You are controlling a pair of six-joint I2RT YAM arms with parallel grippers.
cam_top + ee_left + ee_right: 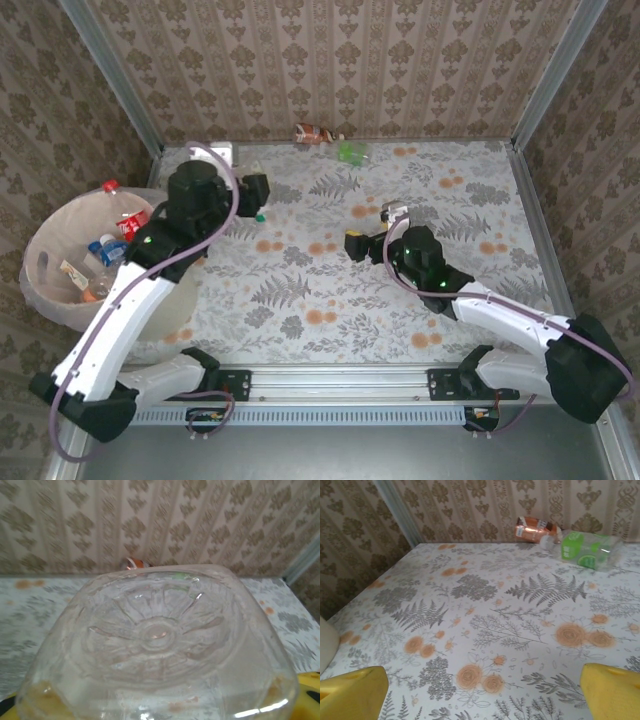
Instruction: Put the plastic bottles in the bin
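The robot's left gripper will move the clear bottle sideways over the bin's opening (78,243), turning on the way, and then let go of it there, since other bottles are already in the bin.
A clear plastic bottle (157,635) sits base-on to the left wrist camera, and my left gripper (160,702) is shut on it, yellow fingertips (307,690) showing at its sides. From above, the left gripper (257,196) hangs over the table's far left, to the right of the bin (40,290). The bin is a pale round tub holding several bottles (105,250). An orange-labelled bottle (318,133) (535,529) and a green-labelled bottle (352,153) (585,547) lie by the far wall. My right gripper (368,228) (485,692) is open over bare cloth.
The table (450,200) wears a flowered cloth and is walled by patterned paper, with metal posts in the far corners. The small white object (223,152) at the far left edge is part of the left arm's wrist. The bin overhangs the table's left side.
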